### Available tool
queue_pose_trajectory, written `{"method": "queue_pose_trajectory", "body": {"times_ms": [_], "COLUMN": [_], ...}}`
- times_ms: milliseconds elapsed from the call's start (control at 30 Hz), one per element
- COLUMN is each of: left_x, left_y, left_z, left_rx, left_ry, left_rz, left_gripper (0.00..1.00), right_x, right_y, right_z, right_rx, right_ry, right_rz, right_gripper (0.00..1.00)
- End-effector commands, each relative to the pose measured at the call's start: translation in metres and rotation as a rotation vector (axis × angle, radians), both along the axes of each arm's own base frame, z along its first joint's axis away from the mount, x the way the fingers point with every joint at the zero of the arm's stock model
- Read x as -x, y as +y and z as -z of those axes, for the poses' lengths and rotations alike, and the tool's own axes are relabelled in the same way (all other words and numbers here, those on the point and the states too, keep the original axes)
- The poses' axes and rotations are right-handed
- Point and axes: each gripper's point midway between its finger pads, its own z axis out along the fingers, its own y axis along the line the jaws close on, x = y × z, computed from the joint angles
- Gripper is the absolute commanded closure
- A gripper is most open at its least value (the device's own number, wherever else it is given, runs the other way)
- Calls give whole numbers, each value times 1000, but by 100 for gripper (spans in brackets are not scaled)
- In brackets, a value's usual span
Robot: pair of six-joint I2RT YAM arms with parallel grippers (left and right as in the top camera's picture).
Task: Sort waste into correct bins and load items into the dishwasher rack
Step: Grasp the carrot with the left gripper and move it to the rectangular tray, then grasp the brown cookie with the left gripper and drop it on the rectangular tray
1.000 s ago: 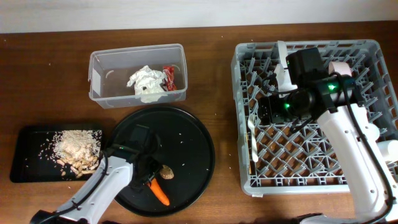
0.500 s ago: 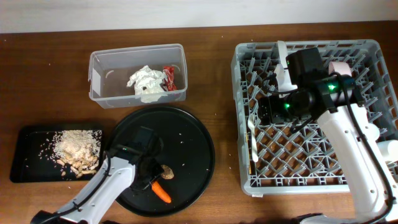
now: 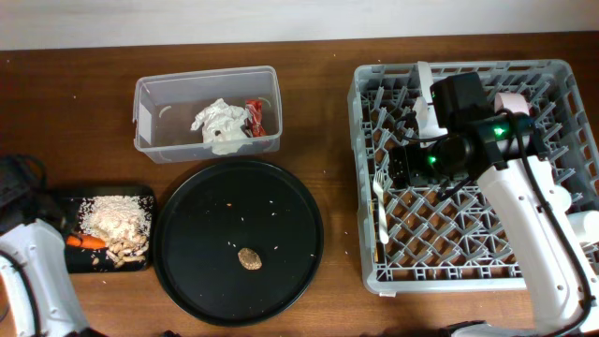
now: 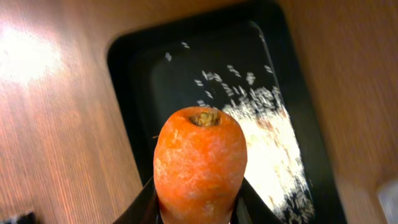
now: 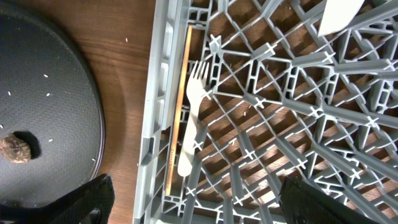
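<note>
The shallow black tray below my left gripper holds food scraps. Next I should lower my left gripper toward the tray's bare bottom beside the scraps and let go of the carrot (image 3: 86,241).
My left gripper (image 3: 67,240) is shut on the orange carrot (image 3: 86,241) and holds it over the shallow black tray (image 3: 47,206), beside the beige food scraps (image 3: 117,220). In the left wrist view the carrot (image 4: 199,155) fills the jaws (image 4: 196,208) above the tray (image 4: 155,68) and scraps (image 4: 267,143). The small brown lump (image 3: 249,257) lies on the round black tray (image 3: 206,201). The clear tub (image 3: 150,103) holds napkins (image 3: 217,124) and the red wrapper (image 3: 255,114). My right gripper (image 3: 398,168) is open and empty above the grey rack (image 3: 487,271), near the white fork (image 3: 381,201).
In the right wrist view the open jaws (image 5: 205,205) hang over the rack's left wall (image 5: 155,106), with the fork (image 5: 193,118) and the brown lump (image 5: 17,148) in sight. A pinkish bowl (image 3: 513,98) and a white cup (image 3: 587,225) sit in the rack.
My left arm has swung left off the round tray with the carrot, which now hangs over the shallow black tray. The brown lump stays put. The right arm has not moved.
</note>
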Motion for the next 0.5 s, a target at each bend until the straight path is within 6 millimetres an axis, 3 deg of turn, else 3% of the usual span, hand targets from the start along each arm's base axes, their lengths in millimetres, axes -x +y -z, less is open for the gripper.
{"method": "queue_pose_trajectory", "body": {"times_ms": [0,133,333,467], "left_x": [16,14,9,10], "left_y": [34,51,55,53], "left_z": [17,65,87,101], "left_rx": [-28,36,56,81], "left_ry": [77,145,165,196], "left_rz": [-90,-120,-118,-117], "left_gripper": [99,99,94,77], "right_x": [0,1,1,1], "right_y": [-2,-3,-3,-3], "right_z": [1,2,2,2], "right_rx": [1,2,2,2], "right_ry": [5,12,11,12], "right_rz": [13,13,13,14], "right_gripper": [11,11,11,12]}}
